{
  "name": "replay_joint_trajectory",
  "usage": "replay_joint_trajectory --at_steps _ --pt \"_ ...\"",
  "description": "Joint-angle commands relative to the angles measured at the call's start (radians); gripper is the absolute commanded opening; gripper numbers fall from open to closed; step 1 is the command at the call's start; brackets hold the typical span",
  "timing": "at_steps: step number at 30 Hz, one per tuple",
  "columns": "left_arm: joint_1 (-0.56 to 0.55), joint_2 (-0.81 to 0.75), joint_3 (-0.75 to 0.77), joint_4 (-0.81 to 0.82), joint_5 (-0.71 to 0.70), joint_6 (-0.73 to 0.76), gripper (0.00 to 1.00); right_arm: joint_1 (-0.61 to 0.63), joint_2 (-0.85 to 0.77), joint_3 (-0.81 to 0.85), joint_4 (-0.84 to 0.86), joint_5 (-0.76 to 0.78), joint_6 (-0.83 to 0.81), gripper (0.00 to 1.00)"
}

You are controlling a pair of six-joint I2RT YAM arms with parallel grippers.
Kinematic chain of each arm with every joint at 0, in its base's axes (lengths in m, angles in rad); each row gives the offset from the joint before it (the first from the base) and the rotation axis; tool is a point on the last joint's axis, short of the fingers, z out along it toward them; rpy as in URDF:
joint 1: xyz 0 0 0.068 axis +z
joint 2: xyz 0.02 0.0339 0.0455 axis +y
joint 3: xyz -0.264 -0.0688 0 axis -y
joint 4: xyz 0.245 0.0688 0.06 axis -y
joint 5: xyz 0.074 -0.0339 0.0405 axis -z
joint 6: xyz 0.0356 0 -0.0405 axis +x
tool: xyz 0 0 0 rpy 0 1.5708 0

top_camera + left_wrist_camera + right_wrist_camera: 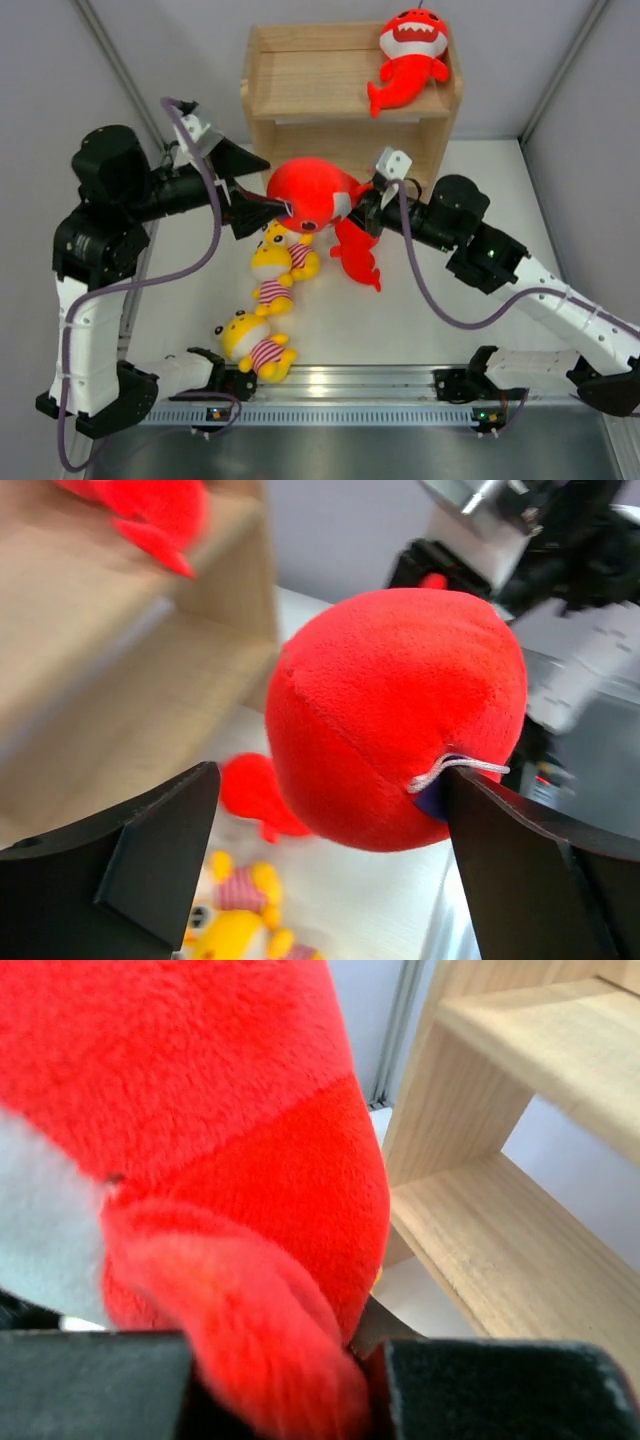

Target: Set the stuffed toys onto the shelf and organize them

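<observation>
My right gripper raises the held shark outward next, then lowers it onto the bare space beside the red shark on the shelf's top level.
The wooden shelf (300, 85) stands at the back, and one red shark (410, 52) lies on its top tier at the right. My right gripper (360, 205) is shut on a second red shark (315, 195) and holds it in the air in front of the shelf; its body fills much of the right wrist view (250, 1310). My left gripper (262, 212) is open just left of this shark, whose round body (400, 710) sits ahead of the spread jaws. A third red shark (358, 258) lies on the table. Three yellow striped toys (285, 255) (268, 288) (255, 347) lie in a line.
The shelf's lower tier (500, 1230) shows close to the right of the held shark, and the shelf's side (120, 660) shows in the left wrist view. A metal rail (340, 385) runs along the near table edge. Grey walls enclose the table.
</observation>
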Motion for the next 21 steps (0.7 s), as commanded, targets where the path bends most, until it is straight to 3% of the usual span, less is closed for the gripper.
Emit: replay_joint_trajectory --at_steps 1,4,6,10,15,21 --pt "0.011 -0.017 0.124 0.069 -0.434 0.045 0.98 -0.004 0.084 0.316 -0.101 0.033 0.250 0.00" --pt "0.011 -0.013 0.180 0.069 -0.594 0.114 0.98 -0.050 0.193 0.507 -0.184 -0.004 0.432 0.00" --pt "0.011 -0.015 0.174 0.069 -0.625 0.146 0.98 -0.112 0.248 0.617 -0.193 -0.033 0.503 0.00" --pt "0.013 -0.026 0.126 0.069 -0.607 0.155 0.99 -0.214 0.392 0.740 -0.166 -0.079 0.690 0.00" --pt "0.011 -0.030 0.114 0.068 -0.571 0.166 0.98 -0.293 0.592 0.958 -0.223 -0.134 0.762 0.00" --pt "0.011 -0.036 0.097 0.068 -0.555 0.169 0.98 -0.337 0.723 1.029 -0.231 -0.171 0.871 0.04"
